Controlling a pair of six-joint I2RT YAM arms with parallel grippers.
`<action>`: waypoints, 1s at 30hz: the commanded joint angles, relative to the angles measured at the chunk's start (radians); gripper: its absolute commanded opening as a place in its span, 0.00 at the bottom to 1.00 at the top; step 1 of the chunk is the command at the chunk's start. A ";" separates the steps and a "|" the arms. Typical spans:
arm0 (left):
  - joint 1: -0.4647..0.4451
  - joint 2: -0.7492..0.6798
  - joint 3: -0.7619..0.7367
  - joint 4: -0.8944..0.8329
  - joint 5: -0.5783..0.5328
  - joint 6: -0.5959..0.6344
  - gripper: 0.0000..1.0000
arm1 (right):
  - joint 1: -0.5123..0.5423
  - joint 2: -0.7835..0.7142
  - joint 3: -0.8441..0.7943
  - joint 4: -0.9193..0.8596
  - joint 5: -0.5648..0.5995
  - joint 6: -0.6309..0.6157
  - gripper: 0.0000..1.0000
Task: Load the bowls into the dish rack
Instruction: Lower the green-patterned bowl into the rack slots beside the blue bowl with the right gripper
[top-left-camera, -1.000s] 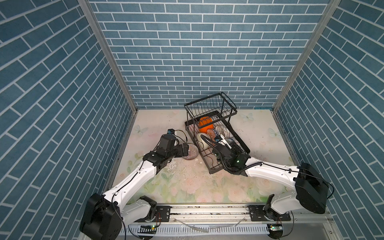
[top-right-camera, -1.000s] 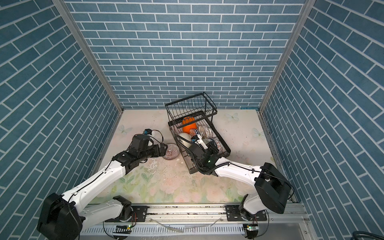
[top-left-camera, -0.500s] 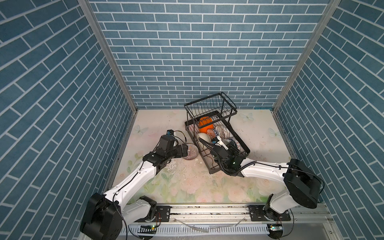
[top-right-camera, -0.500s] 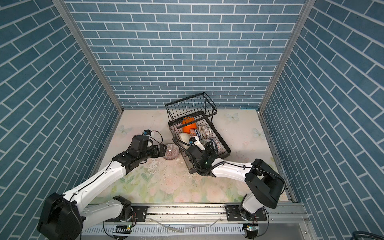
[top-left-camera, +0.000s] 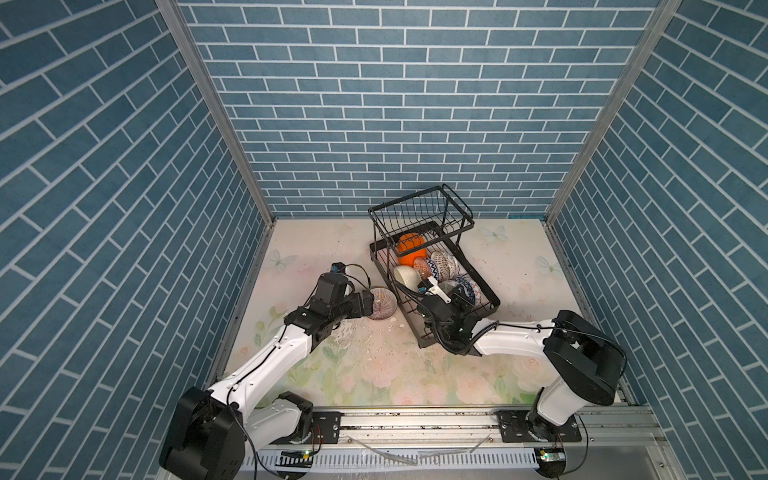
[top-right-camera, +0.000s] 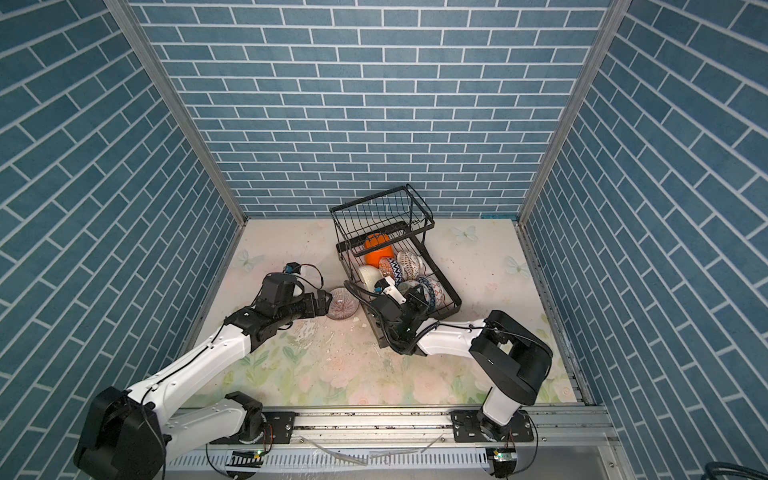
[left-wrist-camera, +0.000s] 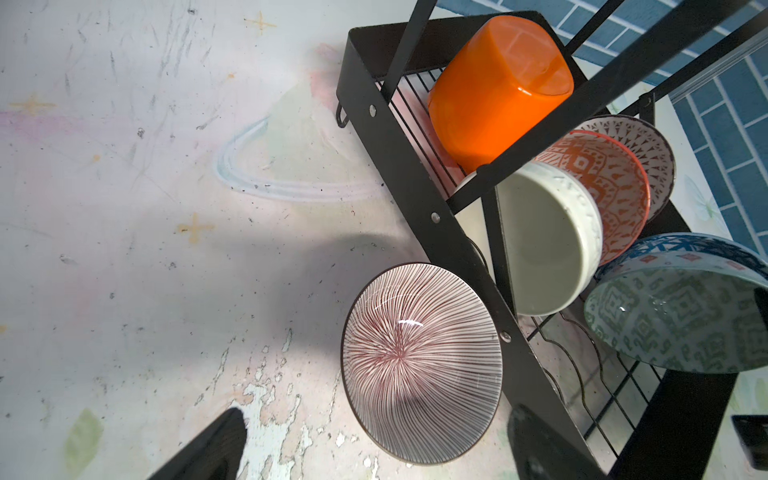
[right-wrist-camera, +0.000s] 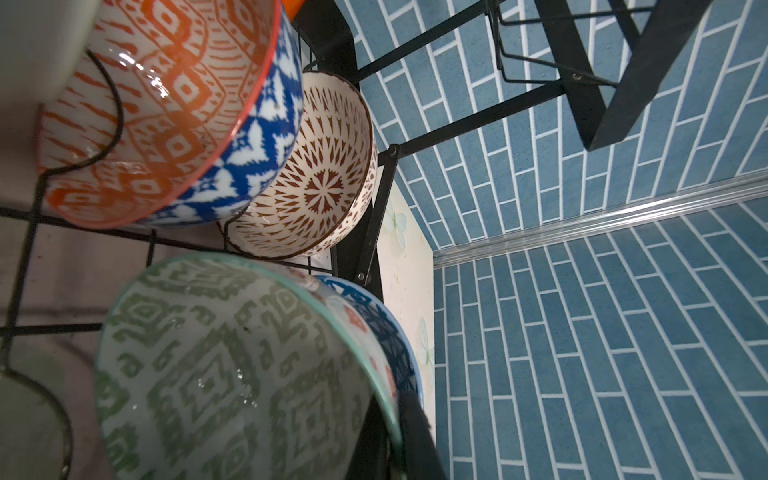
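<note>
The right gripper will next move the grey-green bowl (right-wrist-camera: 216, 374) down and back onto bare tray wires and let go of the bowl's rim, because these wires are below and slightly back of the gripper.
The black wire dish rack (top-left-camera: 487, 306) (top-right-camera: 455, 300) stands at the back centre. Its lower tray holds an orange bowl (left-wrist-camera: 494, 87), a cream one (left-wrist-camera: 544, 241), and orange-red (right-wrist-camera: 153, 104), blue (right-wrist-camera: 266, 137) and brown (right-wrist-camera: 316, 183) patterned ones. My right gripper (right-wrist-camera: 395, 440) (top-left-camera: 460, 297) is shut on the rim of a grey-green patterned bowl (right-wrist-camera: 216, 374) (left-wrist-camera: 673, 320) inside the tray. A brown striped bowl (left-wrist-camera: 419, 361) (top-left-camera: 381, 303) (top-right-camera: 343, 303) sits tilted on the table against the rack's side. My left gripper (left-wrist-camera: 378, 415) (top-left-camera: 367, 304) is open, its fingers (left-wrist-camera: 216, 444) on either side of that bowl's near rim.
The rack's raised basket (top-left-camera: 422, 208) hangs over the tray's far end. Blue brick walls close in the floral table (top-left-camera: 374, 365) on three sides. A metal rail (top-left-camera: 415, 419) carrying both arm bases runs along the front edge.
The right arm's elbow has swung left toward the rack, and its gripper has edged slightly further in with the grey-green bowl. The left arm has hardly moved.
</note>
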 joint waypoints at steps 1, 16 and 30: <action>0.012 -0.020 -0.022 0.015 0.002 0.000 1.00 | 0.009 0.022 -0.017 0.109 0.058 -0.088 0.00; 0.024 -0.043 -0.043 0.020 0.005 -0.005 1.00 | 0.069 0.127 -0.023 0.097 0.053 -0.121 0.00; 0.027 -0.053 -0.042 0.012 0.007 -0.011 1.00 | 0.092 0.156 -0.001 0.022 0.072 -0.020 0.18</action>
